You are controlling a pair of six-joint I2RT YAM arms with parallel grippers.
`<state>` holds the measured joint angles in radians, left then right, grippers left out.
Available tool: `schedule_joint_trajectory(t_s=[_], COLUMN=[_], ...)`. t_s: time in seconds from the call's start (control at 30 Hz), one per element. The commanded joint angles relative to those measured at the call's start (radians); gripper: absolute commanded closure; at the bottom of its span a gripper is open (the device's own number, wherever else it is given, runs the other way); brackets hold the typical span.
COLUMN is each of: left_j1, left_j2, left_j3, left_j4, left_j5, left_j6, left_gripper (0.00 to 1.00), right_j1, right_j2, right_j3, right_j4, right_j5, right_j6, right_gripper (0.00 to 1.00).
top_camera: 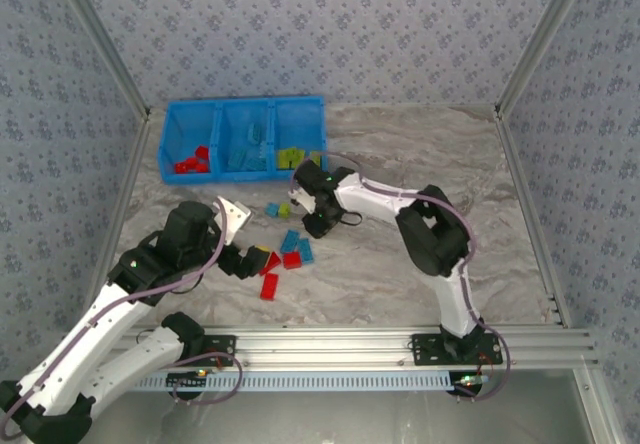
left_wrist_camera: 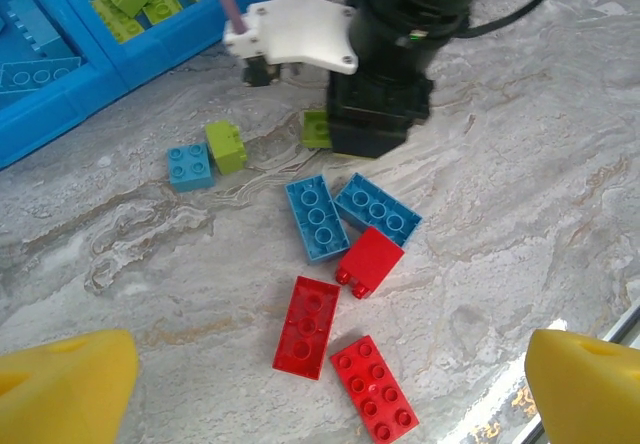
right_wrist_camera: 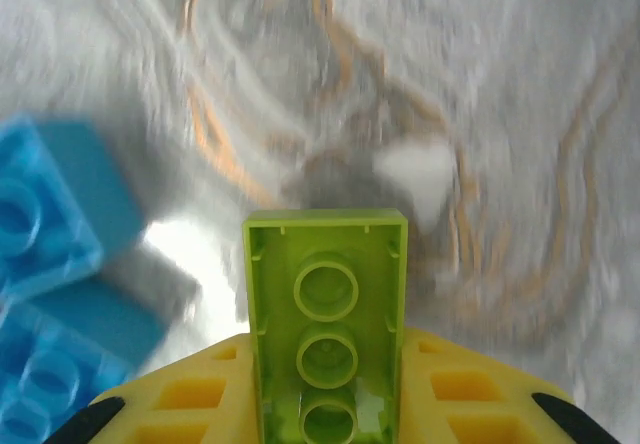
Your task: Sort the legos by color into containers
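I should next lift my right gripper and move the brick outward over the bin of yellow-green bricks to let it go, because that bin is outward of the gripper.
The blue tray [top_camera: 168, 142] holds red bricks [top_camera: 192, 161] in its left bin, light blue ones [top_camera: 250, 149] in the middle and yellow-green ones [top_camera: 293, 156] in the right. My right gripper [right_wrist_camera: 325, 364] is shut on a yellow-green brick [right_wrist_camera: 326, 304], hollow underside toward the camera, just above the table near two light blue bricks [right_wrist_camera: 50, 224]. My left gripper [left_wrist_camera: 325, 394] stands open above three loose red bricks [left_wrist_camera: 307, 326], its yellow fingers [left_wrist_camera: 60, 384] wide on either side. In the top view the left gripper [top_camera: 256, 259] and right gripper [top_camera: 314, 226] flank the loose pile.
Loose on the marble table: two long light blue bricks [left_wrist_camera: 317, 217], a small light blue brick [left_wrist_camera: 190, 166] and a yellow-green brick [left_wrist_camera: 227, 146] beside it. The right arm's black wrist [left_wrist_camera: 385, 74] stands just behind the pile. A metal rail [top_camera: 350, 339] edges the table front.
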<state>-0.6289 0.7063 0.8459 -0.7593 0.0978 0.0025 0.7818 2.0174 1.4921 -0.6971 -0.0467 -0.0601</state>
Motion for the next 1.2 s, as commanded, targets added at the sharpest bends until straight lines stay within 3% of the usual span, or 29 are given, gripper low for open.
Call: schedule_joint_trajectory(t_s=[0.0,0.17,0.3,0.43,0.67,0.83,0.9,0.93,1.17], left_j1=[0.012,0.022,0.034,0.053,0.066,0.073,0.076,0.077,0.096], left_j2=[-0.016,-0.015,-0.015,-0.020,-0.026,-0.027,-0.025,-0.024,-0.008], left_j3=[-0.002,-0.007,-0.007,-0.013,-0.023,-0.025,-0.029,-0.029,-0.032], left_j4=[0.020,0.023,0.025,0.026,0.031,0.037,0.037,0.037,0.044], left_j5=[0.034,0.042,0.045,0.043,0.039,0.042,0.042,0.042,0.046], left_j6=[-0.002,-0.002,-0.008,-0.010,-0.010,-0.010,-0.009,-0.009,-0.011], left_gripper=[0.01,0.01,0.01,0.01,0.01,0.01,0.01,0.01,0.01], right_j1=[0.024,0.081,0.096,0.077,0.003,-0.039,-0.049,-0.051,-0.032], right_j2=[-0.189,-0.354,-0.366,-0.205,0.231,0.427,0.452,0.454,0.316], right_j3=[-0.082,-0.123,-0.093,0.087,0.640,0.918,0.971,0.983,0.939], right_j4=[0.091,0.131,0.231,0.241,0.060,0.003,-0.007,-0.013,-0.082], right_j5=[0.039,0.246,0.352,0.468,0.574,0.554,0.523,0.507,0.465], right_j6=[0.139,0.296,0.373,0.359,0.326,0.287,0.278,0.273,0.259], right_gripper=[0.79,0.79,0.77,0.77,0.77,0.64,0.48,0.45,0.45])
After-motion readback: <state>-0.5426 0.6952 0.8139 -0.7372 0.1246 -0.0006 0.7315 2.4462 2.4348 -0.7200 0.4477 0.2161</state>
